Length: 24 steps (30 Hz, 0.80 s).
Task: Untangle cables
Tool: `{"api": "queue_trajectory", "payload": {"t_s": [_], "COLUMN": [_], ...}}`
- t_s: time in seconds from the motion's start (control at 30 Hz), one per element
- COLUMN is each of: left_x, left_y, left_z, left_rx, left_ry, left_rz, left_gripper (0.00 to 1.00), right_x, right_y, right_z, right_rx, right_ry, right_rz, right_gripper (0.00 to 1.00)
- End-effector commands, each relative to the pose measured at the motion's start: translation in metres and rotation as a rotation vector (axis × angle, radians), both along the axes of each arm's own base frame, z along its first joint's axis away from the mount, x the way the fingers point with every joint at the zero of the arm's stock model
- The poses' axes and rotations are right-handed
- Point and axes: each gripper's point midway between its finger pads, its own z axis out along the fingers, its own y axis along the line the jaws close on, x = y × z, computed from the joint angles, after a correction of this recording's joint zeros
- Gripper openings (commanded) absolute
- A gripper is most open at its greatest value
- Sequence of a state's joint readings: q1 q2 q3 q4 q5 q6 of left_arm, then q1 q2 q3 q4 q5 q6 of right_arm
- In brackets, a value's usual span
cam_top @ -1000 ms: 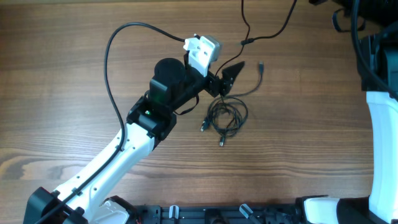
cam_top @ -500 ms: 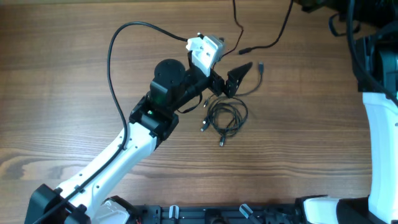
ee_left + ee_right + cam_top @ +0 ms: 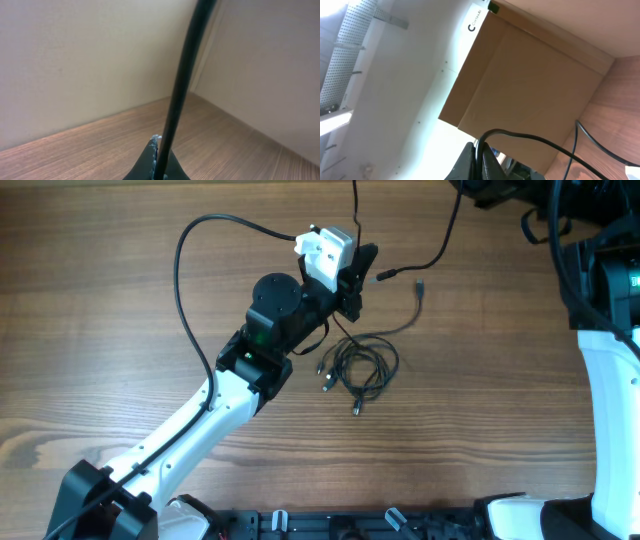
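My right gripper should stay raised above the table and open to release the cable, since my left gripper already stands shut on a piece of cable above the coil.
A small coil of thin black cables (image 3: 362, 366) lies on the wooden table (image 3: 120, 330), its metal-tipped plugs pointing down-left. My left gripper (image 3: 360, 266) sits just above the coil and is shut on one cable strand (image 3: 353, 210) that rises to the top edge. In the left wrist view that strand (image 3: 182, 85) runs up from the closed left gripper (image 3: 159, 167). Another strand (image 3: 437, 252) with a plug end (image 3: 384, 277) leads up to my right gripper (image 3: 480, 192) at the top edge. In the right wrist view the right gripper (image 3: 481, 162) is shut on a cable (image 3: 535, 140).
A loose cable end with a plug (image 3: 420, 285) lies right of the left gripper. The left arm's thick wire (image 3: 182, 290) loops over the table's left part. The right arm's white base (image 3: 612, 420) stands along the right edge. A cardboard box (image 3: 530, 85) shows behind the right gripper.
The left gripper swung up and left and closed on a strand. The strands above the coil shifted left and the plug end on the right gripper's strand moved away from the top edge.
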<state>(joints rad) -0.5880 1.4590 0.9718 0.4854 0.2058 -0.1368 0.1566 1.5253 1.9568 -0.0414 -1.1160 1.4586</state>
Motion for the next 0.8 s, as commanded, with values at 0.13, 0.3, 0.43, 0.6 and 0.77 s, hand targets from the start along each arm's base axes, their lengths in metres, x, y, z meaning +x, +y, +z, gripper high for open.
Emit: {"api": "queue_trajectory", "payload": {"t_s": [0.13, 0.3, 0.43, 0.6, 0.77], "left_x": [0.004, -0.013, -0.047, -0.074, -0.018], "left_y": [0.007, 0.023, 0.045, 0.091, 0.151], "left_z": [0.008, 0.061, 0.134, 0.211, 0.183], "left_rx": [-0.079, -0.202, -0.322, -0.550, -0.413], "left_ry": [0.053, -0.020, -0.212, -0.489, -0.461], "left_rz": [0.013, 0.008, -0.011, 0.104, 0.517], "left_gripper": [0.04, 0.04, 0.04, 0.06, 0.04], "right_x": [0.010, 0.102, 0.118, 0.108, 0.105], "right_y": [-0.009, -0.108, -0.177, -0.196, -0.195], "right_z": [-0.005, -0.086, -0.163, -0.226, -0.274], "right_rx": [-0.115, -0.375, -0.604, -0.806, -0.893], "right_ry": [-0.308, -0.037, 0.247, 0.437, 0.572], "right_rz": [-0.114, -0.669, -0.933, -0.936, -0.858], "right_gripper": [0.04, 0.42, 0.68, 0.77, 0.77]}}
